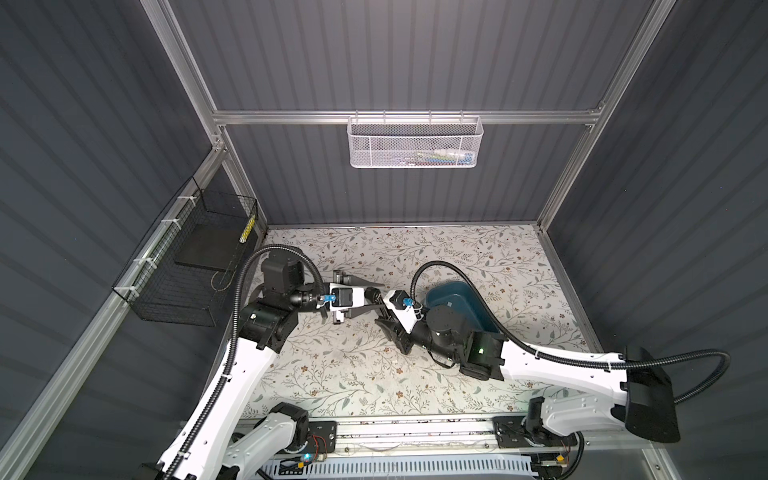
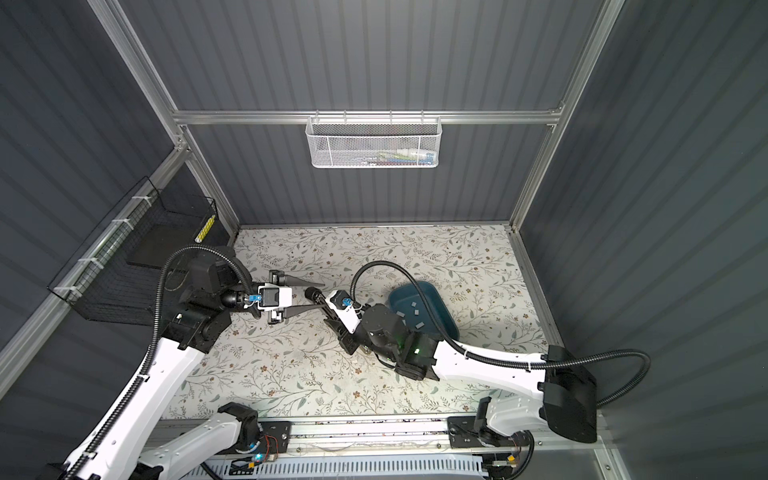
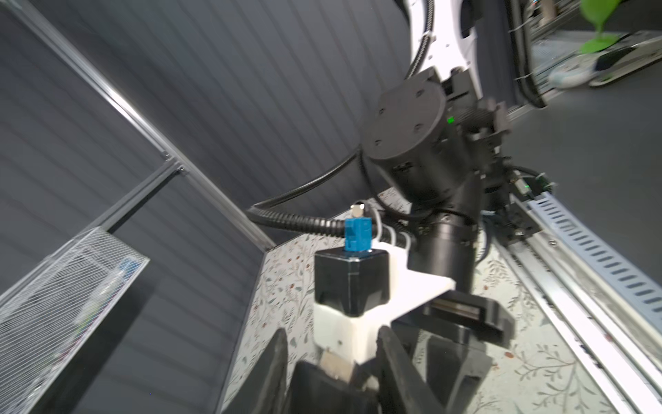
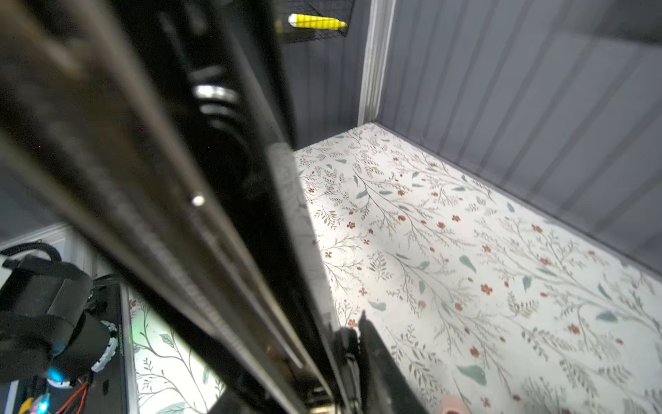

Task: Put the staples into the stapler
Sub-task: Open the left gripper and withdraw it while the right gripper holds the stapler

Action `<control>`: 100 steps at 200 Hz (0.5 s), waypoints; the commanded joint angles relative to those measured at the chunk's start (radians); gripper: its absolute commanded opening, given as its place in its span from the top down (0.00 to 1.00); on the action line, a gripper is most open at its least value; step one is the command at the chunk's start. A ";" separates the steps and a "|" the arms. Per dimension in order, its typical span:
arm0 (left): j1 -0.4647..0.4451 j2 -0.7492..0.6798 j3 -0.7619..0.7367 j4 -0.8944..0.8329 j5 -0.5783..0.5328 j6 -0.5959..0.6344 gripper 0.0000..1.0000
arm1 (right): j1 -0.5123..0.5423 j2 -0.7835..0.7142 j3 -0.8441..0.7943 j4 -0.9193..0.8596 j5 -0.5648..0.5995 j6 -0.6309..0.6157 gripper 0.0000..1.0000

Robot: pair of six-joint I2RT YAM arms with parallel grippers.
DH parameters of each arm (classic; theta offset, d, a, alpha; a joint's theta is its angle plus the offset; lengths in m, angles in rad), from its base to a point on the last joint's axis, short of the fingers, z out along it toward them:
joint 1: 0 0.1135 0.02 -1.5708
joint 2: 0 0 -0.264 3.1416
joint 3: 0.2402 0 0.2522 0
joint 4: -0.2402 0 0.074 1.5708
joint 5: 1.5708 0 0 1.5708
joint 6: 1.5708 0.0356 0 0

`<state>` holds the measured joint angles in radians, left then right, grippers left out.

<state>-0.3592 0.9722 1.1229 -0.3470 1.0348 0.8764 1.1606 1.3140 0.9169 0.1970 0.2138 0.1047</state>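
Note:
My right gripper moves down next, turning to point down, and releases the opened black stapler on the bare tabletop between both arms, since that patch is clear.
The black stapler (image 4: 200, 222) fills the right wrist view, opened up, with its metal rail and spring showing. My right gripper (image 4: 333, 344) is shut on it; one black finger (image 4: 372, 358) presses its side. In both top views the stapler's end (image 1: 372, 296) (image 2: 316, 294) lies between the fingers of my left gripper (image 1: 384, 294). In the left wrist view, those fingers (image 3: 279, 358) stand slightly apart on either side of the black end. Several grey staples (image 2: 415, 309) lie in the blue tray (image 2: 440, 303), to the right of both grippers.
The right arm (image 1: 449, 332) covers the blue tray's (image 1: 457, 291) near side. A black wire basket (image 1: 187, 274) hangs on the left wall and a white mesh basket (image 1: 413, 141) on the back wall. A metal rail (image 1: 415, 432) runs along the front edge.

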 commanded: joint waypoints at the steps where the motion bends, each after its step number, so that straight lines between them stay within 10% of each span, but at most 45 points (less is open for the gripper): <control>1: 0.003 -0.037 -0.024 0.146 -0.180 -0.132 0.57 | 0.008 0.019 0.129 -0.256 0.250 0.294 1.00; 100: 0.005 -0.173 -0.198 0.492 -1.006 -0.303 0.43 | 0.134 0.310 0.392 -0.532 0.337 0.496 1.00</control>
<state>-0.3588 0.8330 0.9592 0.0265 0.2489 0.6186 1.2903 1.5608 1.2030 -0.2756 0.4988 0.5476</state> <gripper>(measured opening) 0.567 0.337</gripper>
